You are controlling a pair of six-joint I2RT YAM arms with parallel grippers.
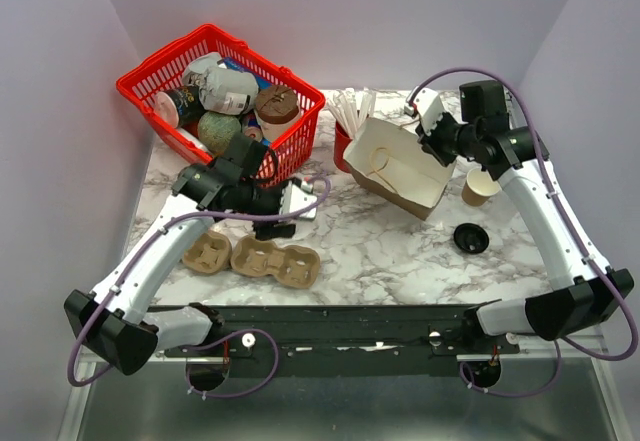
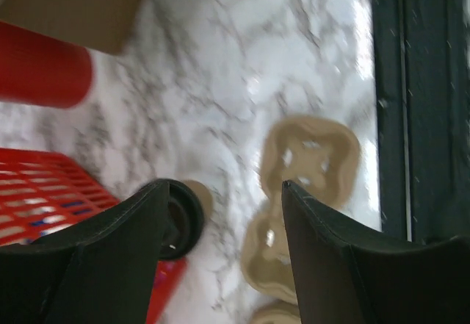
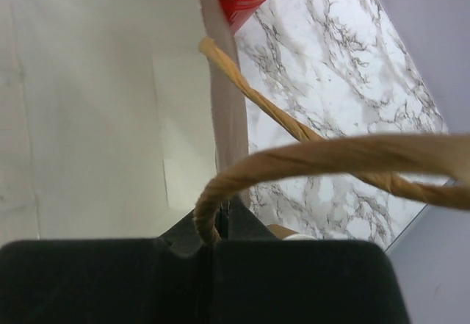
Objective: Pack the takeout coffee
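Observation:
The left gripper draws back and lowers over the narrow middle of the nearest pulp carrier [image 2: 274, 209] next, since this lies below the gripper's fingers and farther back.
The takeout coffee [image 2: 187, 217], a brown cup with a black lid, shows in the left wrist view against the red basket's [image 2: 44, 184] corner. It is half hidden behind my left fingertip and hidden under the arm in the top view. My left gripper [image 2: 222, 188] is open and empty, with the coffee at its left jaw; from above it [image 1: 285, 216] hangs by the basket's [image 1: 150, 86] near corner. My right gripper [image 1: 428, 139] is shut on the rim of the brown paper bag [image 1: 400, 166], by its twisted handle [image 3: 308, 159], and holds the bag's mouth open.
Two pulp cup carriers [image 1: 275, 261] lie near the front left. A red cup with straws [image 1: 345, 141] stands left of the bag. A lidless tan cup [image 1: 480, 186] and a loose black lid [image 1: 471, 238] sit at the right. The basket holds several items.

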